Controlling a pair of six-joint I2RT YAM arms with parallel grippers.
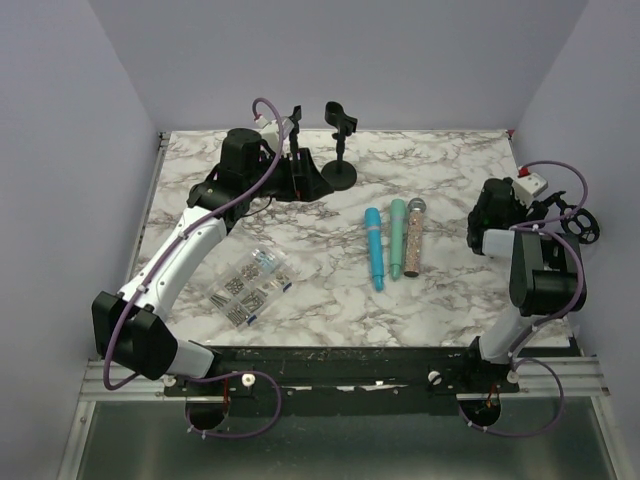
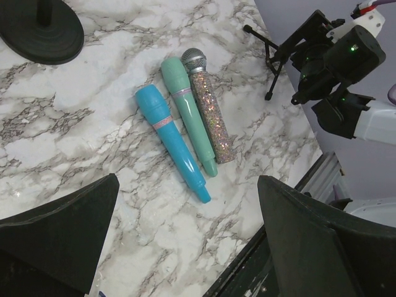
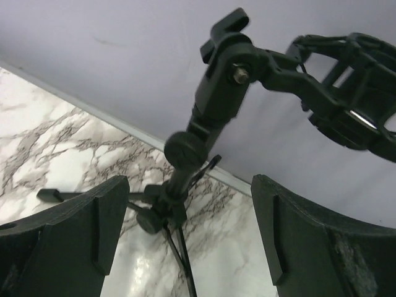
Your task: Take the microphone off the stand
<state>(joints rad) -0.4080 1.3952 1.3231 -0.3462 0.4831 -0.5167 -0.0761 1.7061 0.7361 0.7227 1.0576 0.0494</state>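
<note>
I need to move my right gripper's open fingers outward next, around the tripod stand's stem below the stand's round knob (image 3: pixel 179 183), since it is between them in the wrist view.
Three microphones lie side by side on the marble table: a blue one (image 1: pixel 374 248), a teal one (image 1: pixel 397 238) and a glittery one with a silver head (image 1: pixel 412 238). They also show in the left wrist view, blue (image 2: pixel 168 137), teal (image 2: pixel 189 111) and glittery (image 2: pixel 210 111). A black stand on a round base (image 1: pixel 340 172) at the back holds nothing in its clip. A black tripod stand with a ring mount (image 1: pixel 580 222) at the right edge is also empty (image 3: pixel 185 154). My left gripper (image 1: pixel 297 160) (image 2: pixel 185 204) is open beside the round-base stand. My right gripper (image 1: pixel 482 222) (image 3: pixel 190 185) is open, facing the tripod stand.
A clear plastic box of small parts (image 1: pixel 250 283) lies at the front left beside the left arm. The round base shows at the top left of the left wrist view (image 2: pixel 40 28). Grey walls close in the table at the back and sides.
</note>
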